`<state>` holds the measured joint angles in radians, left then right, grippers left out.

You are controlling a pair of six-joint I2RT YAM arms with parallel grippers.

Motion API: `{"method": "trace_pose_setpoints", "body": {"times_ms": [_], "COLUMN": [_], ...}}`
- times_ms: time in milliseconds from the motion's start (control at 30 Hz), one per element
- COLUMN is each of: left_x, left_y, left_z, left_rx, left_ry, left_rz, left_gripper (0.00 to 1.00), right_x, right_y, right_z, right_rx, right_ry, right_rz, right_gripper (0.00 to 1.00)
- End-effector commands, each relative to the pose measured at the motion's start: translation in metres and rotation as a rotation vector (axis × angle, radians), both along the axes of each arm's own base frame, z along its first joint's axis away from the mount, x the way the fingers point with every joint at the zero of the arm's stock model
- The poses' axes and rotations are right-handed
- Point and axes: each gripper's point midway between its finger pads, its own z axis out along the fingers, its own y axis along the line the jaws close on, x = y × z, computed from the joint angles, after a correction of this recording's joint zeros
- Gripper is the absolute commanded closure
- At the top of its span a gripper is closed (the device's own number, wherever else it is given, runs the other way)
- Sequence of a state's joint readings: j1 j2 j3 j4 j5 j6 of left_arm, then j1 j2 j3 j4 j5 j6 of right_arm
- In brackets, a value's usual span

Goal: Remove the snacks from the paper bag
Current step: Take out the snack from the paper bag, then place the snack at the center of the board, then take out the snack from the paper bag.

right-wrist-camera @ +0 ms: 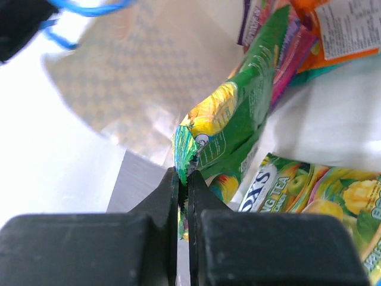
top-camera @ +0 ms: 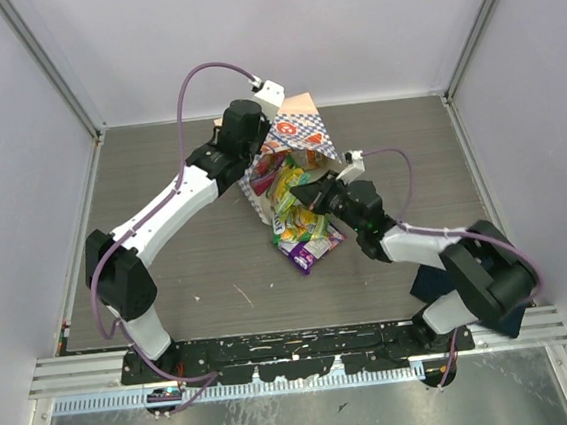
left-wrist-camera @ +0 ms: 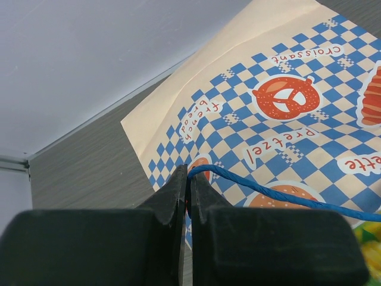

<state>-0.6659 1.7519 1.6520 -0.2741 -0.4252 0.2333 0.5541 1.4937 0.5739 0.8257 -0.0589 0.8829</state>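
The robot will bring its right gripper back and down from the bag's opening to the bare tabletop (top-camera: 352, 257) beside the purple snack, where there is room to let go of the packet.
The paper bag (top-camera: 303, 128) hangs tilted at the back middle, its mouth facing the near side. My left gripper (left-wrist-camera: 189, 176) is shut on the bag's blue cord handle (left-wrist-camera: 280, 194), over the checkered side (left-wrist-camera: 286, 107). Several snacks (top-camera: 300, 217) spill from the mouth onto the table, and a purple one (top-camera: 303, 258) lies nearest. My right gripper (right-wrist-camera: 183, 176) is shut on the crimped edge of a green snack packet (right-wrist-camera: 233, 128) at the bag's mouth (top-camera: 302, 193). Beside it lie a green-yellow packet (right-wrist-camera: 321, 196) and an orange one (right-wrist-camera: 342, 27).
A dark navy cloth (top-camera: 431, 281) lies on the table by the right arm's base. Grey walls close in the table on the left, back and right. The inside of the bag (right-wrist-camera: 137, 77) rises to the left of the right gripper.
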Motion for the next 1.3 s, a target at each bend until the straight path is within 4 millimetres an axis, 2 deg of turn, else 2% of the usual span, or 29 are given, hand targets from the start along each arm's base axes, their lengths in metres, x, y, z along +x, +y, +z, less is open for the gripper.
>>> {"method": "trace_pose_setpoints", "body": {"times_ms": [0,100,167,267,433,500,567,600,667,700,767,800,833,900,967,1000,1033,1067,1133,1267], "left_x": [0.005,0.005,0.006,0.008,0.003,0.001,0.0,0.0,-0.001,-0.002,-0.003,-0.003,-0.004,-0.005,-0.005,-0.004,-0.004,-0.004,-0.006,-0.009], "left_y": [0.016,0.018,0.021,0.028,0.029,0.029,0.031,0.031,0.031,0.031,0.03,0.03,0.028,0.027,0.026,0.026,0.026,0.025,0.024,0.024], "left_z": [0.026,0.026,0.026,0.025,0.025,0.027,0.027,0.027,0.028,0.027,0.028,0.028,0.028,0.029,0.031,0.029,0.03,0.031,0.033,0.036], "left_rx": [-0.009,-0.003,0.007,0.019,-0.002,-0.009,-0.01,-0.009,-0.01,-0.011,-0.016,-0.018,-0.022,-0.029,-0.028,-0.025,-0.025,-0.029,-0.033,-0.039], "left_ry": [-0.07,-0.078,-0.086,-0.09,-0.096,-0.097,-0.098,-0.099,-0.097,-0.093,-0.086,-0.085,-0.083,-0.08,-0.078,-0.071,-0.067,-0.062,-0.046,-0.023], "left_rz": [0.055,0.061,0.072,0.093,0.086,0.082,0.083,0.084,0.083,0.081,0.075,0.072,0.065,0.055,0.055,0.055,0.058,0.057,0.054,0.056], "left_gripper": [0.97,0.98,0.98,0.98,0.98,0.98,0.98,0.97,0.97,0.97,0.96,0.96,0.96,0.96,0.96,0.96,0.96,0.96,0.96,0.96], "right_x": [-0.034,-0.068,-0.091,-0.115,-0.137,-0.141,-0.139,-0.137,-0.129,-0.126,-0.111,-0.103,-0.095,-0.078,-0.066,-0.063,-0.055,-0.049,-0.035,-0.008], "right_y": [-0.005,-0.017,-0.032,-0.058,-0.104,-0.115,-0.125,-0.132,-0.149,-0.159,-0.174,-0.174,-0.17,-0.151,-0.122,-0.1,-0.085,-0.062,-0.028,0.024], "right_z": [0.053,0.043,0.032,-0.012,-0.083,-0.095,-0.092,-0.089,-0.077,-0.072,-0.043,-0.03,-0.017,0.008,0.027,0.034,0.034,0.025,0.022,0.021], "right_rx": [-0.005,-0.043,-0.064,-0.115,-0.175,-0.185,-0.19,-0.204,-0.264,-0.309,-0.366,-0.372,-0.363,-0.308,-0.249,-0.234,-0.238,-0.255,-0.213,-0.063], "right_ry": [-0.138,-0.13,-0.122,-0.022,0.197,0.258,0.266,0.272,0.268,0.273,0.227,0.2,0.163,0.077,0.006,-0.022,-0.032,-0.025,-0.037,-0.055], "right_rz": [0.106,0.159,0.164,0.128,-0.01,-0.069,-0.126,-0.167,-0.256,-0.304,-0.393,-0.409,-0.41,-0.375,-0.324,-0.28,-0.267,-0.225,-0.162,-0.071], "right_gripper": [0.99,0.99,0.99,0.99,0.99,0.99,0.98,0.85,0.41,0.27,0.09,0.06,0.05,0.06,0.08,0.09,0.09,0.1,0.16,0.25]}}
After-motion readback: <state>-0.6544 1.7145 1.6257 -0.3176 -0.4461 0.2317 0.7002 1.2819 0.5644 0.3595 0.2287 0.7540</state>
